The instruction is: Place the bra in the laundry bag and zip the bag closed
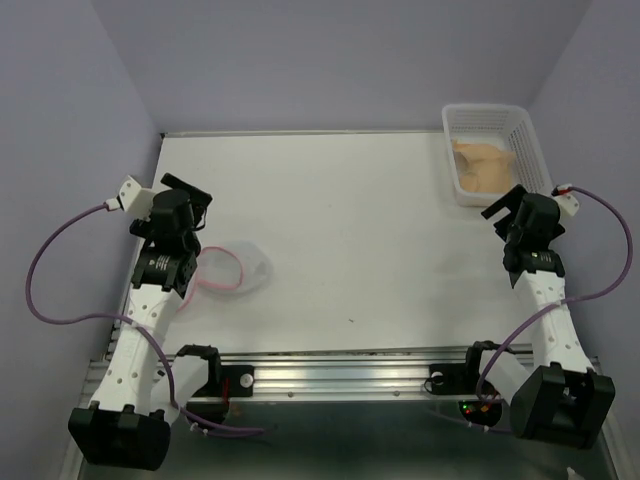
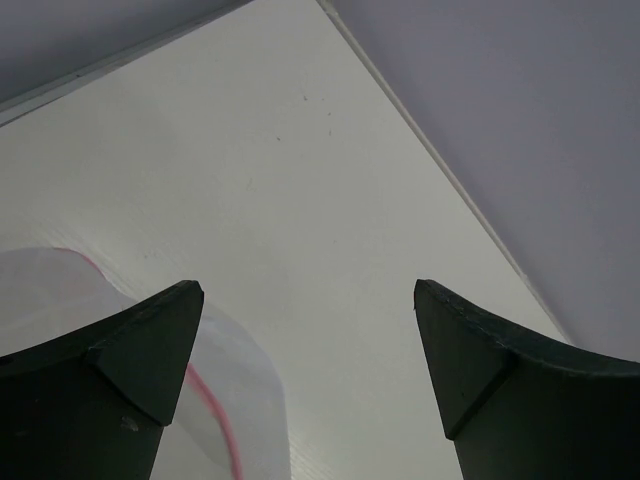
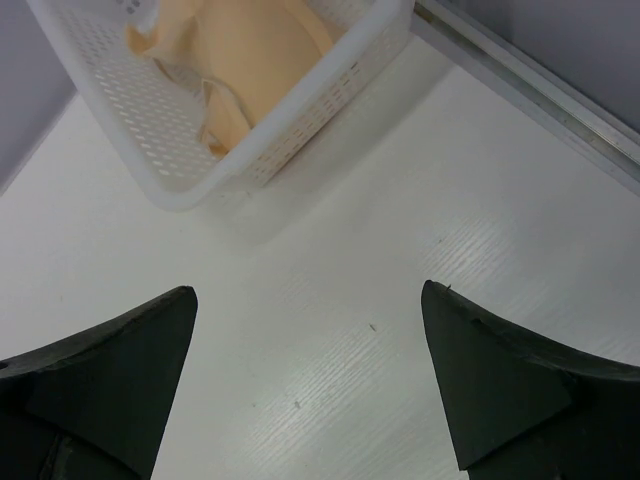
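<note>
The bra lies below the basket's near rim, so my right gripper should next move outward over that rim, then down onto the middle of the beige bra.
The beige bra lies inside the white lattice basket at the table's far right; it shows in the right wrist view too. The white mesh laundry bag with a pink zipper rim lies flat on the table at the left, also in the left wrist view. My left gripper is open and empty, just left of and above the bag. My right gripper is open and empty, just in front of the basket.
The basket stands against the back right corner. Purple walls close the table at the back and both sides. A metal rail with both arm bases runs along the near edge.
</note>
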### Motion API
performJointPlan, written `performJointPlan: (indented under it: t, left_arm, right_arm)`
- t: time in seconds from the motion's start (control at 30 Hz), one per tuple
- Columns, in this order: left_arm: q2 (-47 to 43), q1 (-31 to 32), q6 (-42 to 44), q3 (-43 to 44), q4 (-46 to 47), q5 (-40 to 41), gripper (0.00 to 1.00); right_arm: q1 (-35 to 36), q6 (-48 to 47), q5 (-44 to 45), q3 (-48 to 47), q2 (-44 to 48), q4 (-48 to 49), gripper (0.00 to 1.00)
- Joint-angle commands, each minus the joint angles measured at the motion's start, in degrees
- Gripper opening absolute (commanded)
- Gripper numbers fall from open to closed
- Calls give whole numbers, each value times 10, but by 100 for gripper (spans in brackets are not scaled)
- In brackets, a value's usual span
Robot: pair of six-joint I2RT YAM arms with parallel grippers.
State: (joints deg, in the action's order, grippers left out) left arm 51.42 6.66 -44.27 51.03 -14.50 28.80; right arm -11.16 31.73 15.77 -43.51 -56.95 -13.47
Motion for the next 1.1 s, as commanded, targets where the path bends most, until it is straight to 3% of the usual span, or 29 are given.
performJointPlan:
  t: [0.0, 0.27, 0.43, 0.57, 0.73, 0.8, 0.9, 1.07]
  left_arm:
    - [-23, 1, -15, -12, -4, 35, 99]
    - [-9, 1, -16, -1, -11, 60, 99]
    - [-4, 1, -19, 5, -11, 70, 99]
    - [1, 1, -15, 13, -6, 70, 99]
    - [15, 1, -7, 31, -7, 69, 99]
    - [18, 1, -3, 36, -6, 69, 99]
    - [26, 1, 6, 43, -5, 65, 99]
    - [29, 1, 12, 40, -2, 59, 99]
  right_arm:
    - [2, 4, 29, 0, 24, 4, 100]
    - [2, 4, 37, 4, 38, 10, 100]
    - [2, -16, -20, -3, 18, 39, 100]
    - [2, -68, -79, -52, -41, 44, 100]
    - [27, -125, -15, -115, -151, 48, 100]
    - [27, -148, 7, -133, -183, 75, 100]
    - [27, -221, 18, -169, -248, 190, 100]
    - [27, -256, 12, -267, -385, 217, 100]
